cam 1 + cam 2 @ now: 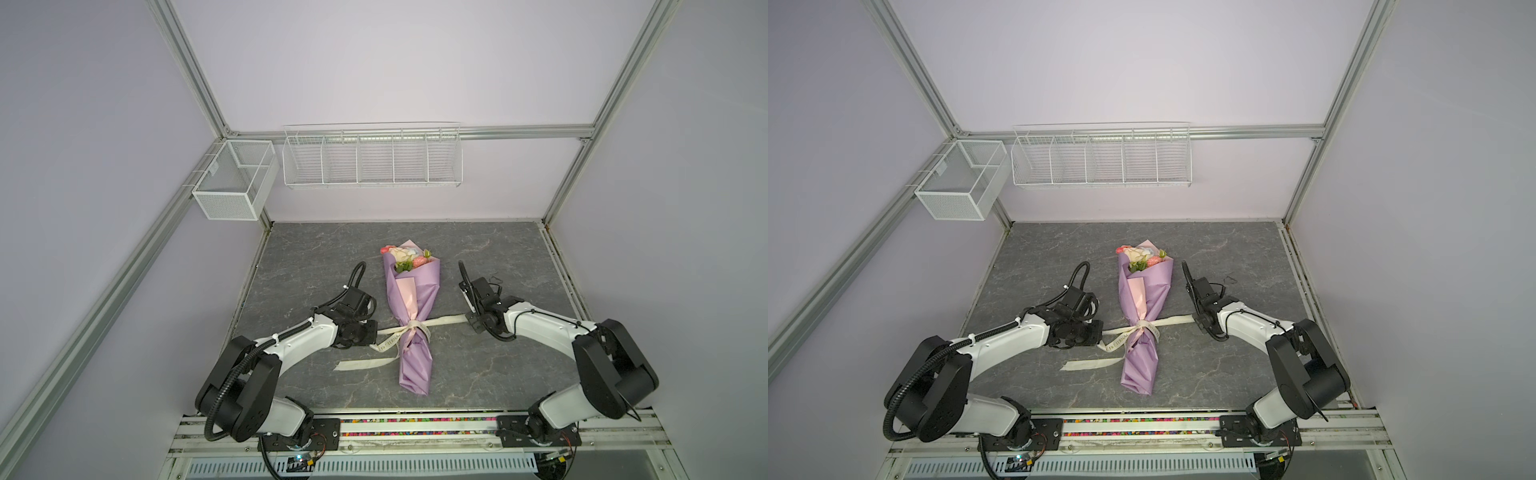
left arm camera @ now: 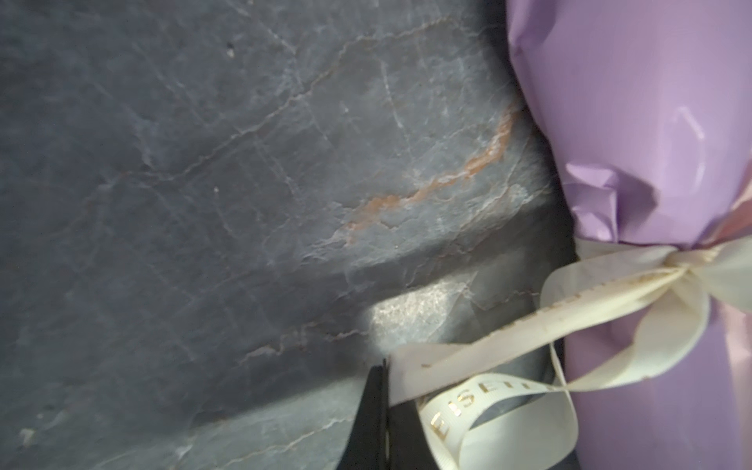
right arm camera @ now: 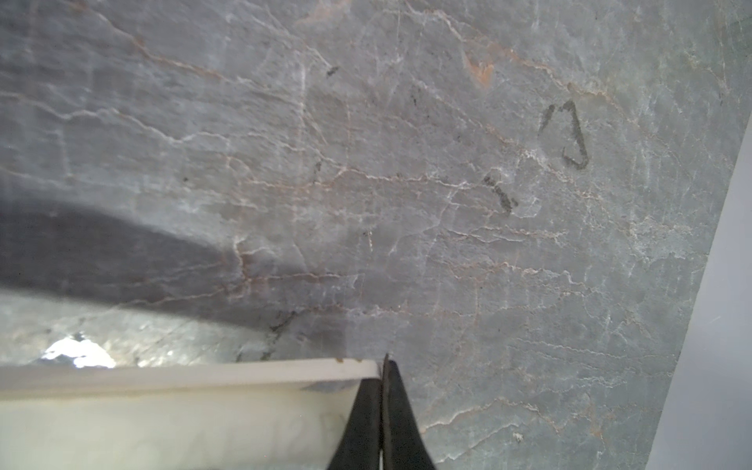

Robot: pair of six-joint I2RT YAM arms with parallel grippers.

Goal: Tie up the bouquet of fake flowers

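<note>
The robot's left hand has to pull its part of the ribbon outward over the tabletop (image 1: 381, 314) (image 2: 377, 239) beside the lilac wrap next and let go, because the knot already holds the narrow part of the wrap tight.
The bouquet of fake flowers (image 1: 405, 257) (image 1: 1140, 257) lies mid-table, blooms toward the back wall, rolled in lilac and pink wrapping paper (image 1: 409, 291) (image 2: 635, 122). A cream ribbon (image 1: 444, 321) (image 2: 529, 325) (image 3: 183, 378) is knotted round the wrap's narrow waist. My left gripper (image 1: 377, 329) (image 1: 1101, 330) (image 2: 385, 366) is just left of the knot, shut on the ribbon's left strand. My right gripper (image 1: 468, 319) (image 1: 1195, 319) (image 3: 384, 362) is right of the bouquet, shut on the ribbon's right end. Both strands run fairly straight from the knot.
A loose ribbon tail (image 1: 365, 363) curls on the grey stone tabletop (image 1: 478, 374) left of the wrap's lower end. A white wire shelf (image 1: 372, 156) hangs on the back wall and a mesh box (image 1: 232, 178) on the left wall. Black pen marks (image 3: 565, 134) show on the table.
</note>
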